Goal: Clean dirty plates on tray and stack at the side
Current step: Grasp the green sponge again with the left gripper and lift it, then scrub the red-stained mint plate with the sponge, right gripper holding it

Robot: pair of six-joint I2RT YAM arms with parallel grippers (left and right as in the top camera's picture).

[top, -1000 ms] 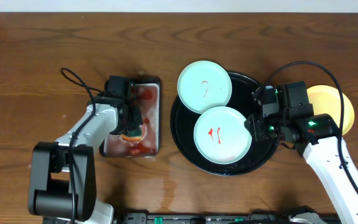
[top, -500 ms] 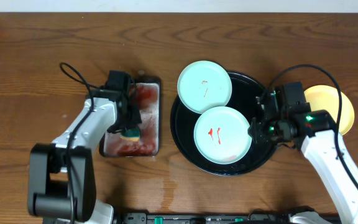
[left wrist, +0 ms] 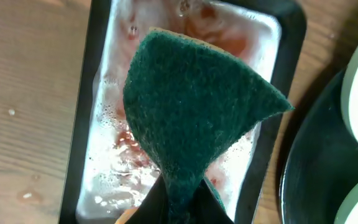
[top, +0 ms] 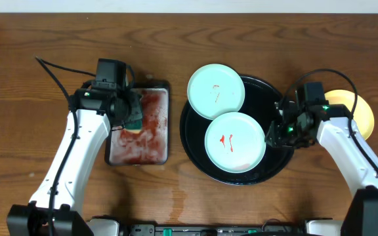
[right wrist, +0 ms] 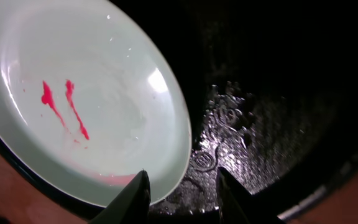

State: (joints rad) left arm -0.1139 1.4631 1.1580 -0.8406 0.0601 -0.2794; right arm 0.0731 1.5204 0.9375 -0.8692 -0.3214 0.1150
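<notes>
My right gripper should move down toward the tray next, onto the white plate's rim point(top: 264, 142) point(right wrist: 179, 178) beside the bare tray. Its open fingers are still a few centimetres above that rim.
My left gripper point(left wrist: 182, 202) is shut on a dark green sponge point(left wrist: 197, 106), held above the suds dish. The black round tray point(top: 268, 99) carries a pale blue plate point(top: 216, 91) overlapping its back rim and a white plate point(top: 235, 141) with red smears in front. My right gripper point(right wrist: 182, 190) stands open low over the tray point(right wrist: 278, 112). One finger is over the right rim of the white plate point(right wrist: 92, 112), the other over bare tray. A pale yellow plate point(top: 361, 111) lies on the wood to the right of the tray, partly hidden by my right arm.
A rectangular black-rimmed dish point(top: 140, 151) with red-stained suds lies left of the tray; its rim point(left wrist: 82, 124) runs under the sponge. Bare wood-grain tabletop point(top: 31, 78) surrounds everything. Cables loop over both arms.
My left gripper has lifted the sponge out of the suds dish and risen almost straight up. My right gripper has shifted slightly along the white plate's right rim.
</notes>
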